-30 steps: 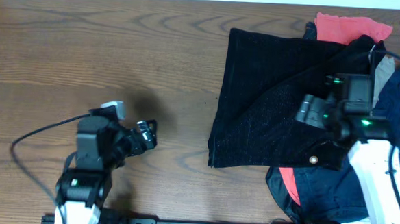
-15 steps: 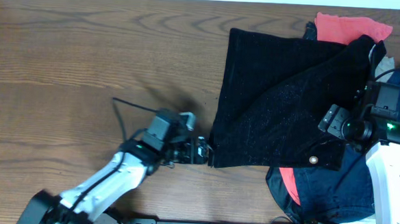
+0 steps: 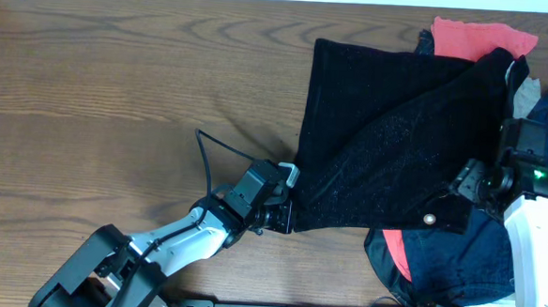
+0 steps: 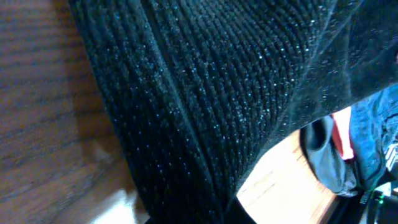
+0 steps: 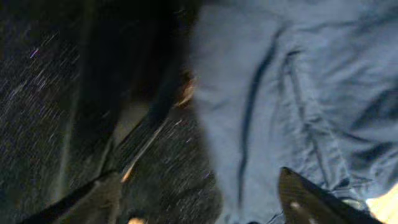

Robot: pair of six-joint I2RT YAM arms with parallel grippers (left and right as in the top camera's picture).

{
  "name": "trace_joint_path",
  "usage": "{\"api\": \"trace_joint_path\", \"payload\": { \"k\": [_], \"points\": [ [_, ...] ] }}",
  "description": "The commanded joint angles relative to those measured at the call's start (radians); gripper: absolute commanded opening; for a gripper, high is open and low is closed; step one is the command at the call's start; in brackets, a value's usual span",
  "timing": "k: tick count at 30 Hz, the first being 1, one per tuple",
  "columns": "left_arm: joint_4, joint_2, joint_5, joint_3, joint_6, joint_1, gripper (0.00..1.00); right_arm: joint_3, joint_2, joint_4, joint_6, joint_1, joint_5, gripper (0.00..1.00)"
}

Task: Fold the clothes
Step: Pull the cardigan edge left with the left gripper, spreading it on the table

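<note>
I will pull the corner of the clothes to the left in the overhead view with my left gripper and let go of it on the bare wooden tabletop, because the clothes point(image 3: 378, 145) overlap the navy-blue garment.
The clothes point(image 3: 378, 145), a black fuzzy speckled garment, lie spread on the right half of the table, with one flap folded diagonally across and a pale button point(image 3: 429, 219) near the lower right corner. My left gripper point(image 3: 286, 213) is shut on the lower left corner. In the left wrist view the black ribbed cloth point(image 4: 205, 93) fills the middle, with bare table at the left, and runs down into the jaws. My right gripper point(image 3: 464, 180) is open at the garment's right edge. Its fingers point(image 5: 93, 199) stand wide apart over black cloth point(image 5: 56, 93) and blue fabric point(image 5: 280, 81).
A navy-blue garment point(image 3: 470, 267) is bunched at the lower right, with a red cloth point(image 3: 396, 252) under it. Another red cloth point(image 3: 477, 37) and a grey one point(image 3: 527, 92) lie at the back right. Bare wooden table point(image 3: 118, 80) spreads to the left.
My left arm swung right across the table to the garment's lower left corner and shut on it. My right gripper drifted right and down to the garment's right edge.
</note>
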Motion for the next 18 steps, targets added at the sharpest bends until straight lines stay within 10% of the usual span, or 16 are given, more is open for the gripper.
{"api": "trace_joint_path", "payload": {
  "k": [1, 18],
  "points": [
    [0.005, -0.055, 0.042, 0.020, -0.001, 0.021, 0.06, -0.051, -0.006, 0.025, 0.080, -0.030, 0.072, 0.72],
    [-0.206, -0.383, 0.082, 0.099, 0.099, 0.709, 0.06, -0.459, 0.004, 0.473, 0.046, -0.137, 0.011, 0.43]
  ]
}}
